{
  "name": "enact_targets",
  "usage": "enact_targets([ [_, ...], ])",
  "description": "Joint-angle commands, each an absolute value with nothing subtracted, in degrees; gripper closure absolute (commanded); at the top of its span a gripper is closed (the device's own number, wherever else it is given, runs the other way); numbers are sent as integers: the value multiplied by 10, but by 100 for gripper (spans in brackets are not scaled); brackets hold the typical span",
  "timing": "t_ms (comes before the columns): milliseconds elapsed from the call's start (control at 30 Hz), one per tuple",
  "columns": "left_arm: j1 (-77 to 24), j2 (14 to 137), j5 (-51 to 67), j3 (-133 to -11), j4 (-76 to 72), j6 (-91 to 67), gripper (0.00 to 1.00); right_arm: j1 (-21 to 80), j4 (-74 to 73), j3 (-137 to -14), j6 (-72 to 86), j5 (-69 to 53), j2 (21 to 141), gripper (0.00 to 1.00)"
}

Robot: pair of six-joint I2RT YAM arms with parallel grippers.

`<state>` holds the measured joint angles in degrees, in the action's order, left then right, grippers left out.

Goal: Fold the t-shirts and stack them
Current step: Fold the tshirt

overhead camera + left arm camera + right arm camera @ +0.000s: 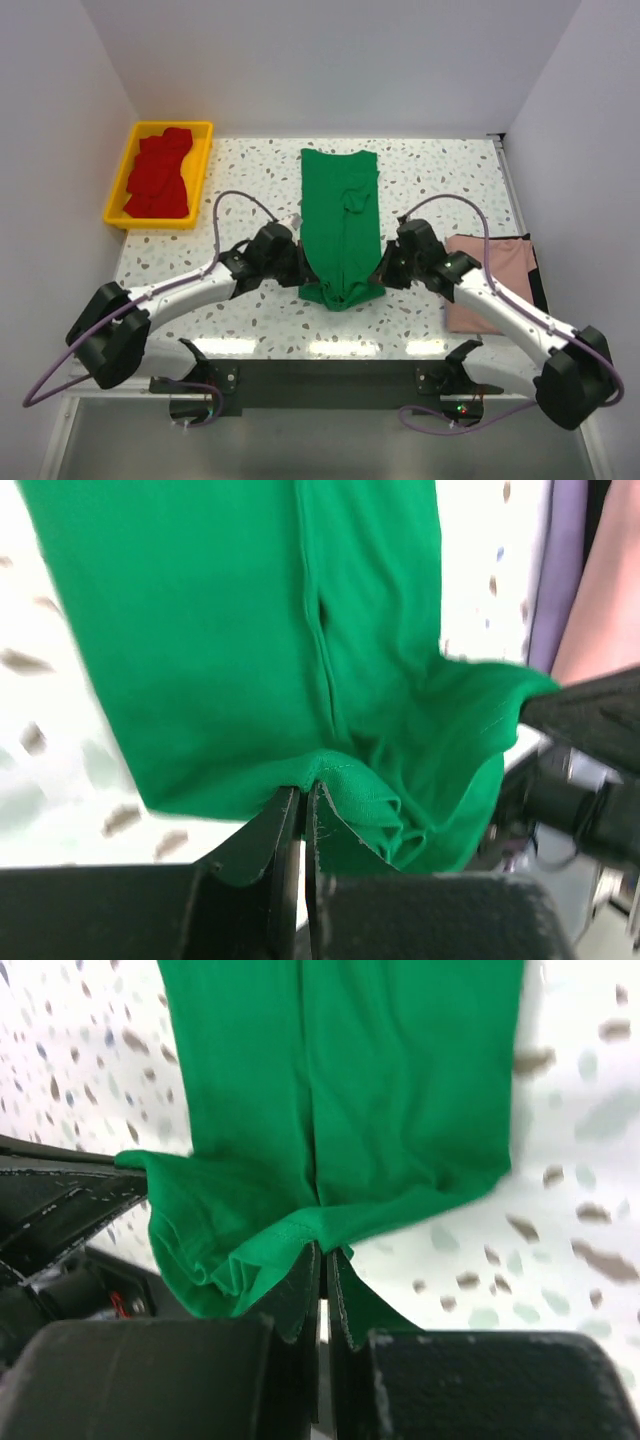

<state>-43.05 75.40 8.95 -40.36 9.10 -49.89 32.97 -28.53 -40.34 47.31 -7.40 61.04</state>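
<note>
Next, my left gripper carries the green t-shirt's hem corner outward over and down onto its middle, since the t-shirt still stretches long beyond its lifted near end.
The green t-shirt (342,220) lies as a long narrow strip down the middle of the table, its near end lifted. My left gripper (297,262) is shut on the near left corner of the shirt's hem (330,770). My right gripper (385,265) is shut on the near right corner of the hem (320,1230). The near end sags in folds between the two grippers. A dusty pink t-shirt (490,275) lies folded at the right edge, partly under my right arm. Several red t-shirts (160,175) are piled in the tray.
The yellow plastic tray (205,175) sits at the far left of the speckled table (440,180). White walls close in the back and sides. The pink shirt also shows at the right edge of the left wrist view (605,590).
</note>
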Motion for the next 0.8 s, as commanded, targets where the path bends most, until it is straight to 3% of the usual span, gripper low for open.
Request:
enact_targets([
  [0,-396,791,91,-470,76,-475,100,324,-226,-472,454,-15,684,100],
  [400,-308,982,116,-605,34,-488,100,212,-145,-620,434,-75,926,100],
  [767,-235,1078,157,-705,20,-490,100,160,-131,-731,429,-118,1046,100],
])
